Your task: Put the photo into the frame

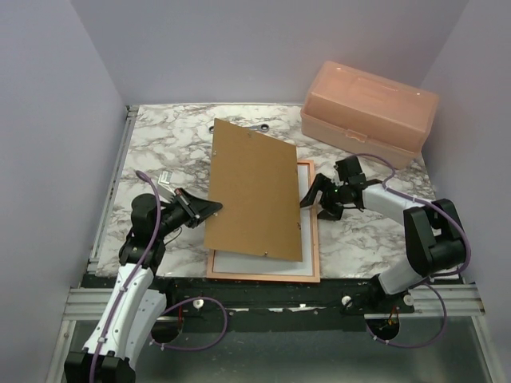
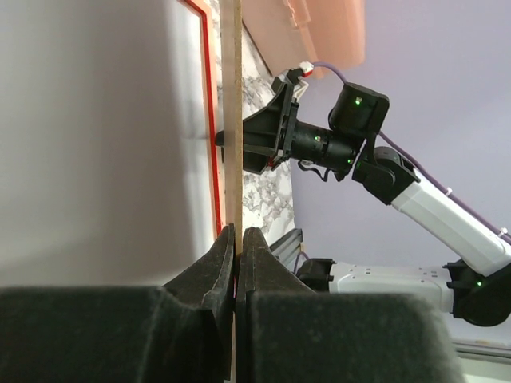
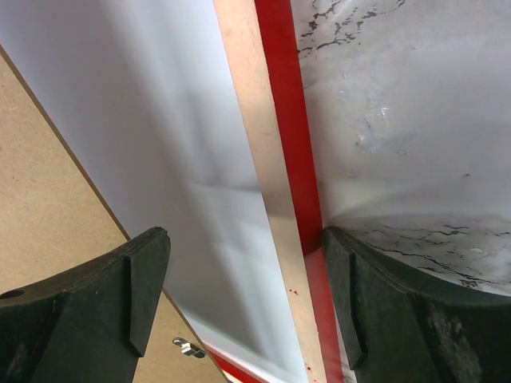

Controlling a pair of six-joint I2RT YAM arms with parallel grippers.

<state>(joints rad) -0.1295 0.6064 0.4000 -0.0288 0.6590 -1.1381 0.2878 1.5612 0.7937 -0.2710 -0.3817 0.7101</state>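
Note:
White still shows along the frame [image 1: 316, 239]. My left gripper should next move the board toward the bar by my right gripper, lower the board into the frame and release it.
The frame [image 1: 316, 239] lies flat on the table with its pale wood-orange back up; its red side shows in the right wrist view [image 3: 289, 136]. A white sheet [image 1: 255, 265] fills its opening, and no printed side shows, so I cannot tell whether it is the photo. The brown backing board [image 1: 255, 191] lies tilted over the frame. My left gripper [image 1: 212, 208] is shut on the board's left edge [image 2: 232, 120]. My right gripper [image 1: 317, 201] is open, with its fingers either side of the frame's right rail [image 3: 263, 175].
A pink plastic box [image 1: 370, 112] stands at the back right. A metal wrench [image 1: 165, 182] lies on the marble table [image 1: 160, 144] behind the frame, partly hidden by the board. Walls close in on the left, right and back.

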